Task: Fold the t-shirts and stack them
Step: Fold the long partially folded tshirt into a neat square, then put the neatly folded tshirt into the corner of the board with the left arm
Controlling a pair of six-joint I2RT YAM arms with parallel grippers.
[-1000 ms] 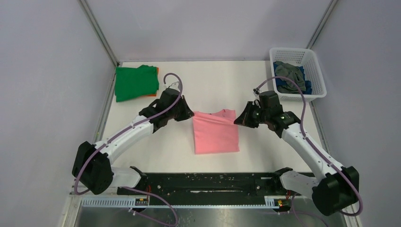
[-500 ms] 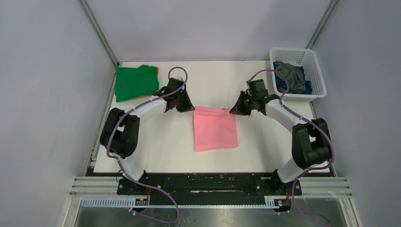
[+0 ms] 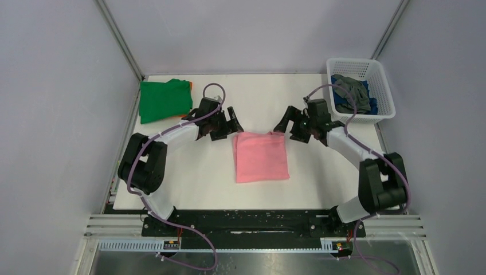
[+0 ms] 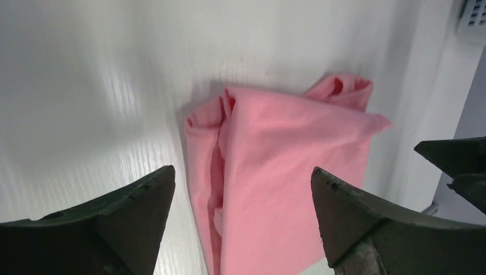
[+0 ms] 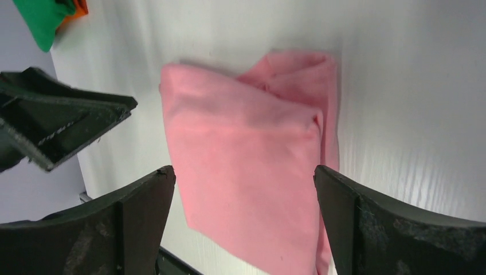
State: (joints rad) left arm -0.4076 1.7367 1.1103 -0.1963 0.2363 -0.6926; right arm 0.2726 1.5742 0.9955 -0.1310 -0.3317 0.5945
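My left gripper goes down and back onto the pink t-shirt's side edge (image 3: 235,152) (image 4: 206,192) facing the green t-shirt next, as the folded layers lie there below its open fingers.
A pink t-shirt (image 3: 261,157) lies folded into a rectangle mid-table, with its far edge bunched (image 4: 275,172) (image 5: 246,160). My left gripper (image 3: 234,122) (image 4: 243,177) hovers open just above the shirt's far left corner and holds nothing. Over the far right corner my right gripper (image 3: 282,123) (image 5: 245,175) is also open and empty. A folded green t-shirt (image 3: 165,100) (image 5: 43,20) lies at the far left on an orange t-shirt (image 3: 189,86) (image 5: 80,7). Grey (image 3: 351,89) and blue (image 3: 372,106) t-shirts sit crumpled in the basket.
The white lattice basket (image 3: 385,94) stands at the table's far right corner. Grey walls close in the table on the left, back and right. Both arms reach inward from the sides, elbows near the table's side edges.
Both grippers have opened and let go of the pink t-shirt's far corners. They have moved down. The shirt now lies flat on the table.
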